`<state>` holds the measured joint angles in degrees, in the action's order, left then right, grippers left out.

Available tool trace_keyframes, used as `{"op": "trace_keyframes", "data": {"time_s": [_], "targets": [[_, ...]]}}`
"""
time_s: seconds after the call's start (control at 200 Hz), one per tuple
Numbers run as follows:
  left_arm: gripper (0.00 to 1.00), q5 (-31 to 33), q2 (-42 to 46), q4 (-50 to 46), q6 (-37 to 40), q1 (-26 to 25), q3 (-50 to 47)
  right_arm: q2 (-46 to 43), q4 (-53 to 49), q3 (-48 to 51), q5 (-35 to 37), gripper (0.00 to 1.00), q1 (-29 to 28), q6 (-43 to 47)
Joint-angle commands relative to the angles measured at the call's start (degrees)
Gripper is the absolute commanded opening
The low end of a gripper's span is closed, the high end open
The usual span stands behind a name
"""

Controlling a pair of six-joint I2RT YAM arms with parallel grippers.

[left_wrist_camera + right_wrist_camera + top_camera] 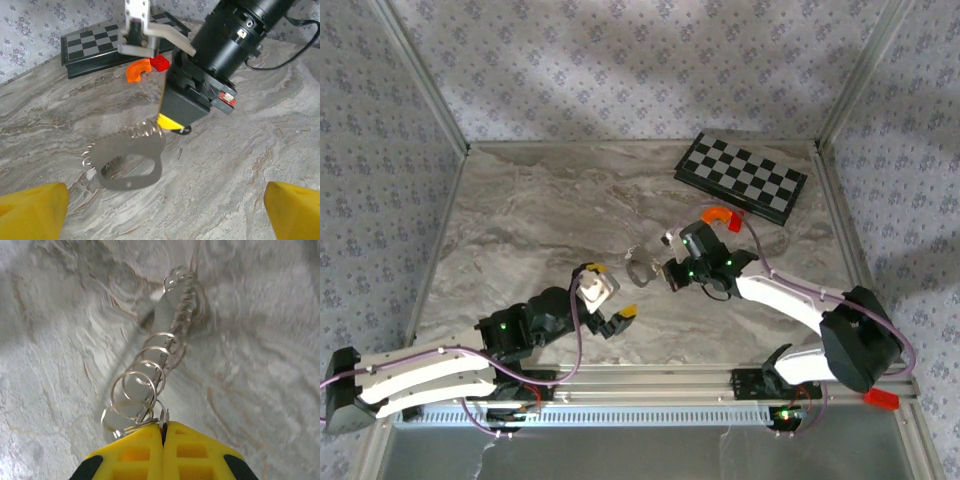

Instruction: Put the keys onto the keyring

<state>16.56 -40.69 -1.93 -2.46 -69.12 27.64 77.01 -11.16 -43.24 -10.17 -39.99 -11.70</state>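
Note:
The loop is hanging tilted, so the robot's right gripper should next move back and down to the bare marble just below the loop and let go of the ring (146, 424) there.
The keyring (131, 167) is a flat silvery oval loop hanging tilted just above the marble, with a string of small wire rings (150, 370) attached. My right gripper (162, 427) is shut on the nearest ring of that string; from above it is at table centre (665, 272), with the loop (638, 270) to its left. A tiny dark oval piece (185, 130), perhaps the key, peeks from under the right gripper's yellow fingertip (169, 121); whether it is held I cannot tell. My left gripper (610, 290) is open, its yellow fingertips (31, 212) spread wide to the left of the loop, touching nothing.
A folded chessboard (741, 177) lies at the back right. An orange-red curved plastic piece (137, 69) and a red block (160, 62) sit in front of it, behind the right wrist. Metal posts and patterned walls bound the marble tabletop (520, 220).

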Motion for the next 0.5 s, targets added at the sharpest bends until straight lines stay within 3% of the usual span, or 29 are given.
{"op": "trace_keyframes", "data": {"time_s": [0.0,0.35,0.495], "targets": [[0.99,0.45,-1.10,2.10,0.61,0.22,3.77,-1.31,0.14,2.73,-2.24,0.04,0.26,-3.80],[0.99,-0.14,-3.86,2.66,0.50,0.22,4.57,-0.86,3.60,9.97,-6.77,0.06,0.26,-9.32],[0.99,-0.36,-5.28,2.85,0.56,0.22,4.67,-1.38,2.44,11.63,-7.05,0.12,-0.18,-9.94]]}}
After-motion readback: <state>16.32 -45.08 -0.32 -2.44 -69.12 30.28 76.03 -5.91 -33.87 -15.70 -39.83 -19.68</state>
